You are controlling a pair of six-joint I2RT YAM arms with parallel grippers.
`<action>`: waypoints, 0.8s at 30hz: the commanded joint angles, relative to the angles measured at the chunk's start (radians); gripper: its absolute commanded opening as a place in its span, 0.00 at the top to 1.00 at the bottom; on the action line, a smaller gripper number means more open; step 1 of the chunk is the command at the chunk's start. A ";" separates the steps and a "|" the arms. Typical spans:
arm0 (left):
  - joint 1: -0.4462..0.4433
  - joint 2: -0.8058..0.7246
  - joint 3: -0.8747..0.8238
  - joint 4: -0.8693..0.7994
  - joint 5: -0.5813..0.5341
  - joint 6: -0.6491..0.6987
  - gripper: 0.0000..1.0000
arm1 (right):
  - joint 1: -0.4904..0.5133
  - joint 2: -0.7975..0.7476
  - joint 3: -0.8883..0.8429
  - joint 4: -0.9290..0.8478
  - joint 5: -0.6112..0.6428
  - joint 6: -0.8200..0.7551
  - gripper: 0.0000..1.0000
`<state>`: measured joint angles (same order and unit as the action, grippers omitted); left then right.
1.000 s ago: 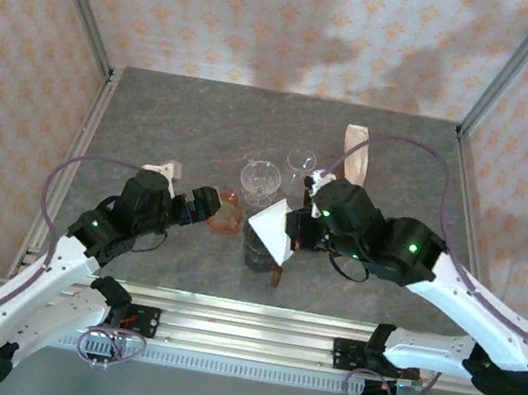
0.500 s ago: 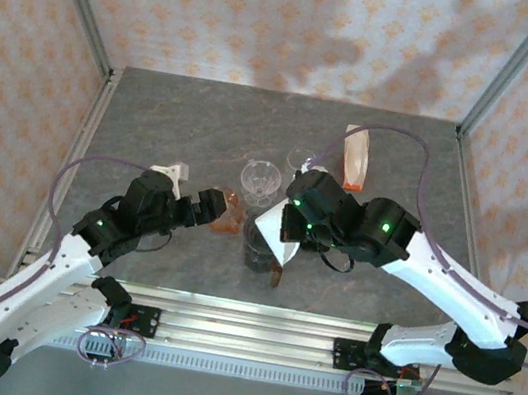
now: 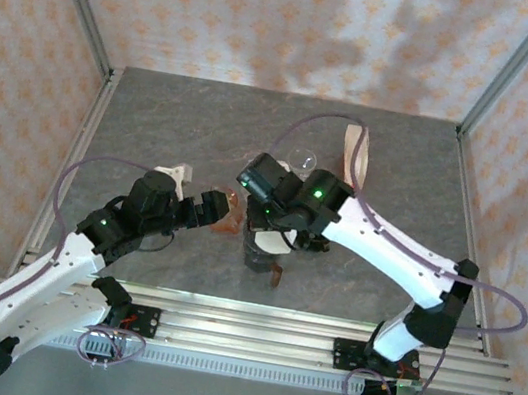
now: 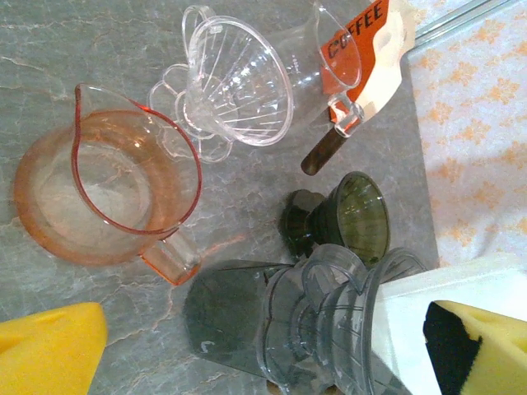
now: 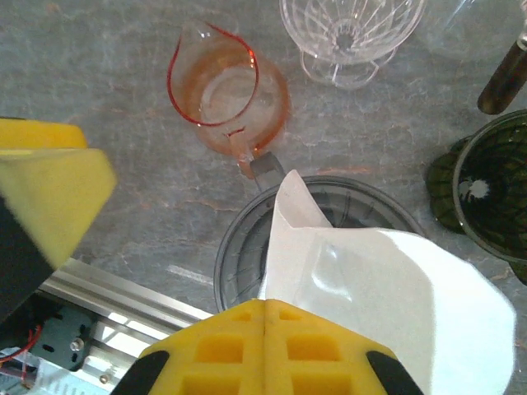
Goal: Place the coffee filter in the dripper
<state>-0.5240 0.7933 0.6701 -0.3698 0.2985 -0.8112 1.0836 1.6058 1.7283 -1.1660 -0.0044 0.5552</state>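
I should lower my right gripper toward the smoky grey dripper's opening (image 3: 261, 242) (image 5: 342, 211) and let go of the filter's top edge, because the filter still sticks out past the dripper's rim.
A white paper coffee filter (image 5: 387, 284) is pinched at its edge in my shut right gripper (image 5: 263, 311). It hangs over the mouth of the smoky grey dripper (image 5: 239, 247), which sits on a grey carafe (image 4: 226, 317). Whether the paper touches the rim I cannot tell. From above, the right gripper (image 3: 265, 220) covers most of the filter (image 3: 274, 243) and the dripper (image 3: 259, 256). My left gripper (image 3: 212, 207) stands open just left of them, its yellow pads (image 4: 49, 346) wide apart and touching nothing.
A pink glass pitcher (image 4: 107, 177) sits by the left gripper. Behind it stand a clear ribbed dripper (image 4: 239, 82) and a clear glass server (image 3: 301, 159). A dark green dripper (image 5: 486, 189) is right of the carafe. A coffee bag (image 3: 354, 155) lies at the back.
My right arm has moved a little left and down with the filter, which was already at the grey dripper. The left arm has hardly moved.
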 commanded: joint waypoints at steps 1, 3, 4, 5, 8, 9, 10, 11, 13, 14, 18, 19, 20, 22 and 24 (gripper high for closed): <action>-0.007 -0.019 -0.013 0.020 0.014 0.006 0.01 | -0.013 0.023 -0.002 0.005 -0.008 -0.017 1.00; -0.008 -0.021 -0.015 0.016 0.014 0.006 0.01 | -0.019 0.036 -0.025 0.027 -0.024 -0.014 1.00; -0.007 -0.022 -0.017 0.014 0.013 0.006 0.01 | -0.019 0.040 -0.038 0.036 -0.028 -0.012 1.00; -0.007 -0.022 -0.019 0.014 0.014 0.007 0.01 | -0.021 0.045 -0.053 0.051 -0.039 -0.012 1.00; -0.007 -0.019 -0.023 0.017 0.015 0.005 0.01 | -0.022 0.062 -0.070 0.071 -0.057 -0.010 1.00; -0.007 -0.019 -0.025 0.019 0.017 0.004 0.01 | -0.022 0.065 -0.071 0.077 -0.061 -0.011 0.99; -0.007 -0.019 -0.025 0.020 0.018 0.003 0.01 | -0.022 0.065 -0.072 0.082 -0.066 -0.011 0.92; -0.007 -0.017 -0.024 0.021 0.019 0.004 0.01 | -0.022 0.061 -0.072 0.087 -0.064 -0.016 0.84; -0.008 -0.016 -0.020 0.020 0.021 0.003 0.01 | -0.022 0.040 -0.080 0.104 -0.055 -0.017 0.71; -0.007 -0.016 -0.019 0.018 0.020 0.003 0.01 | -0.022 0.023 -0.087 0.114 -0.052 -0.018 0.64; -0.011 -0.016 -0.007 0.013 0.026 0.008 0.04 | -0.021 -0.057 -0.136 0.156 -0.043 -0.013 0.47; -0.013 -0.016 -0.002 0.010 0.027 0.009 0.08 | -0.021 -0.076 -0.151 0.166 -0.039 -0.013 0.46; -0.018 -0.016 0.005 0.009 0.024 0.007 0.10 | -0.021 -0.101 -0.167 0.178 -0.032 -0.013 0.45; -0.039 -0.011 0.017 0.013 0.014 0.002 0.12 | -0.019 -0.147 -0.198 0.196 -0.017 -0.017 0.44; -0.076 0.003 0.042 0.007 0.002 0.010 0.11 | -0.019 -0.197 -0.232 0.214 0.011 -0.026 0.43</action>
<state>-0.5659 0.7879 0.6598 -0.3702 0.3069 -0.8112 1.0641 1.4837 1.5249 -0.9905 -0.0582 0.5381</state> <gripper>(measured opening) 0.886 0.565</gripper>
